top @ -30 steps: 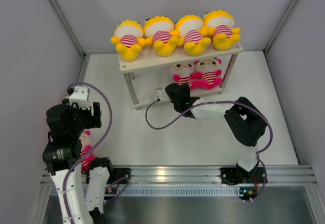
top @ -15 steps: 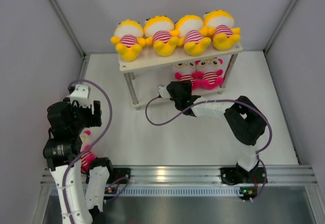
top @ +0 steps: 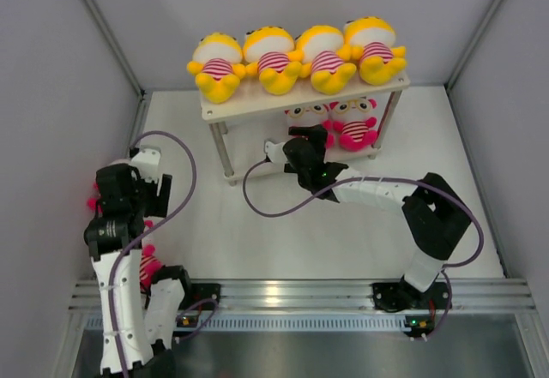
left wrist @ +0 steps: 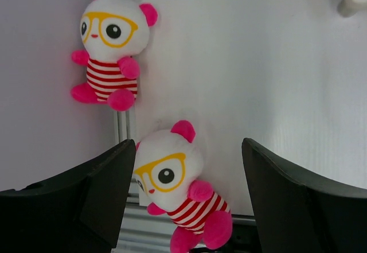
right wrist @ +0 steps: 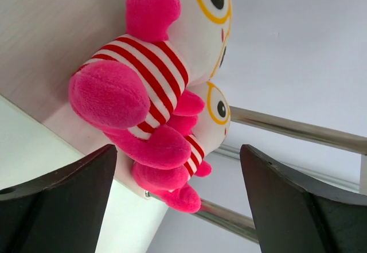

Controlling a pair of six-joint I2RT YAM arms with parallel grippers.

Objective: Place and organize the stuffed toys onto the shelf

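Note:
The farther pink toy's white head is beyond the left gripper's open fingers, so the left gripper will next move outward and down toward the wall, onto that head.
Several yellow stuffed toys (top: 273, 59) sit in a row on the shelf's top board (top: 249, 105). Two pink ones (top: 309, 117) (top: 354, 123) sit side by side on the lower tier. My right gripper (top: 313, 135) (right wrist: 179, 150) stands open just in front of them, holding nothing; the nearer pink toy (right wrist: 143, 63) and the one behind it (right wrist: 198, 141) rest on the pale board (right wrist: 46, 35). Two more pink toys lie by the left wall, one farther off (left wrist: 112, 52). My left gripper (top: 137, 202) (left wrist: 188, 150) hangs open over the closer one (left wrist: 175, 178), without touching it.
The left wall (top: 51, 138) and a metal floor rail (left wrist: 121, 121) run right beside the two loose toys. An aluminium frame (top: 300, 292) crosses the near edge. Purple cables (top: 257, 211) loop off both arms. Thin shelf legs (top: 221, 151) stand near the right gripper.
My right gripper has opened and let go of the left pink toy on the lower tier. My left arm has shifted over the toys by the left wall and opened slightly.

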